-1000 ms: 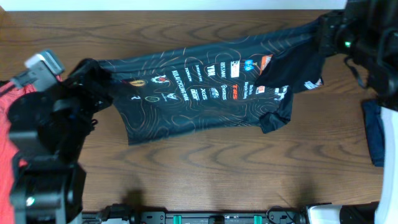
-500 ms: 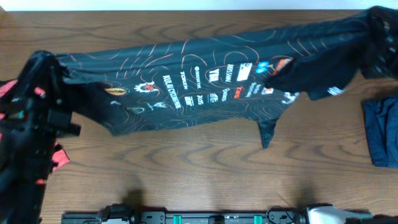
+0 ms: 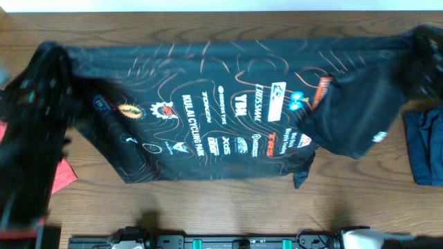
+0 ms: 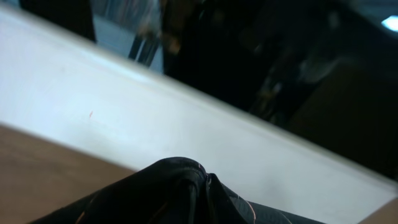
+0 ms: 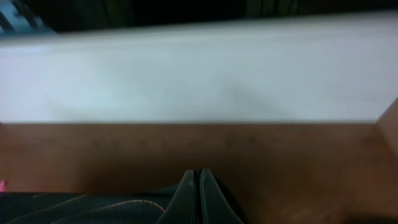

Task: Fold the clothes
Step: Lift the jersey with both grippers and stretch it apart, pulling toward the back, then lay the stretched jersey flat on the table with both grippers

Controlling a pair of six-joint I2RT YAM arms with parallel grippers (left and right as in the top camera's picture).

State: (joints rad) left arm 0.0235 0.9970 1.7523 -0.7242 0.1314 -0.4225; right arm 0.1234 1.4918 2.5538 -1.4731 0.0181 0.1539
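Note:
The left gripper lowers outward next, tilting downward, to release the jersey's held end by the table's far strip [image 3: 150, 33], as the cloth still hangs above the wood.
The clothes [image 3: 228, 111], a black jersey with orange contour lines and white lettering, hang stretched out wide above the wooden table, printed side up. My left gripper [image 3: 50, 61] holds the jersey's left end and my right gripper [image 3: 422, 40] its right end; both arms are blurred dark shapes. One sleeve [image 3: 353, 114] droops at the right. In the left wrist view bunched black fabric [image 4: 180, 196] covers the fingers. In the right wrist view my right gripper [image 5: 199, 182] shows its tips pressed together, with the jersey [image 5: 74, 208] trailing off to the left.
A folded dark blue garment [image 3: 423, 149] lies at the table's right edge. A red cloth [image 3: 64, 173] shows at the left, partly under my left arm. A white wall [image 3: 208, 5] runs along the far edge. Black hardware [image 3: 228, 242] lines the front edge.
Both arms have lifted the jersey and pulled it apart. It was already spread out between the grippers and now looks larger, and the lettering still faces up.

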